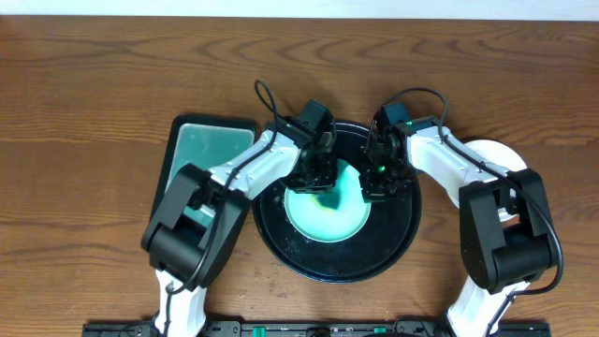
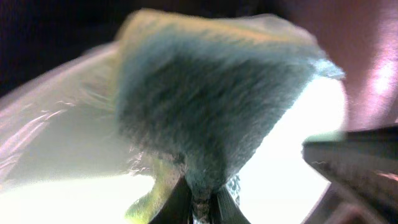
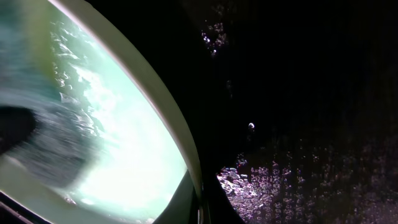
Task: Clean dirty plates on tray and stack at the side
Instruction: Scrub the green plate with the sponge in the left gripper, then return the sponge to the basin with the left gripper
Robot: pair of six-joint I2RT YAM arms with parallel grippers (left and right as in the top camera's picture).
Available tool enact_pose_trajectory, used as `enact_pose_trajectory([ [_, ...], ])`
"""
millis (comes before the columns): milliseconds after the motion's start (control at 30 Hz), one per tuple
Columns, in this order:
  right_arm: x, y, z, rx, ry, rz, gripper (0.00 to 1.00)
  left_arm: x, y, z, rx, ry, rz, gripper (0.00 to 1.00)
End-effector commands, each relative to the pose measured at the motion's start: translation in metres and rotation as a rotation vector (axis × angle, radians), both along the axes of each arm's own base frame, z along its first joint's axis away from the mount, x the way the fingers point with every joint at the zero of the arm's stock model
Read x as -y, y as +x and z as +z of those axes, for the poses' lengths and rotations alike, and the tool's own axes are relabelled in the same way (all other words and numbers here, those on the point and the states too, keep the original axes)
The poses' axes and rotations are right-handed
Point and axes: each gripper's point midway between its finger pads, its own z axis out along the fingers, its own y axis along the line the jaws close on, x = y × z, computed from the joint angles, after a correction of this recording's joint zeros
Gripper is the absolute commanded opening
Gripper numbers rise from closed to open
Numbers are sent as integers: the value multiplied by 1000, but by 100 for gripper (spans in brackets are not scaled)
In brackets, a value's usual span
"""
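Note:
My left gripper next needs to rub the sponge (image 2: pixel 211 106) on the wet streaks still on the plate, then carry it to the basin on the left.
A white plate (image 1: pixel 323 220) with teal-green smears lies on the large round black tray (image 1: pixel 401 245). My left gripper (image 1: pixel 316 173) is shut on a teal-grey sponge (image 2: pixel 211 106) and presses it on the plate's far part (image 2: pixel 74 174). My right gripper (image 1: pixel 379 183) is shut on the plate's right rim; in the right wrist view its fingers (image 3: pixel 200 208) clamp the rim of the plate (image 3: pixel 118 149) over the wet tray floor (image 3: pixel 298 124). Another white plate (image 1: pixel 496 154) lies right of the tray, partly hidden by the right arm.
A rectangular black-rimmed dish of teal liquid (image 1: pixel 204 148) stands left of the tray, partly under the left arm. The wooden table (image 1: pixel 94 94) stretches around. Both arms cross over the tray's far half.

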Motion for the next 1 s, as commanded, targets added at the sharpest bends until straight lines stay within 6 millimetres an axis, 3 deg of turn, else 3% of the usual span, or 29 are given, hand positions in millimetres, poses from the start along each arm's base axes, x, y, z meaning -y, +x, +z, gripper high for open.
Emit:
enact_pose_trajectory([
  [0, 0, -4, -7, -12, -25, 5, 1, 50, -41, 1, -170, -258, -137, 7],
  [200, 0, -4, -7, -12, -25, 5, 1, 56, -49, 7, -201, -296, -156, 7],
  [433, 0, -5, -7, -14, -26, 5, 1, 36, -73, 1, -288, -212, -183, 7],
  [533, 0, -4, -7, -12, -26, 5, 1, 2, -70, -19, -261, 9, -142, 7],
  [667, 0, -4, -7, -11, -25, 5, 1, -66, -44, -36, -142, 377, -31, 7],
  [833, 0, -4, -7, -11, -25, 5, 1, -155, 0, -23, 68, 786, 106, 7],
  [900, 0, -4, -7, -10, -25, 5, 1, -174, 9, -15, 109, 857, 127, 7],
  [967, 0, -4, -7, -9, -25, 5, 1, -181, 11, -8, 105, 865, 140, 7],
])
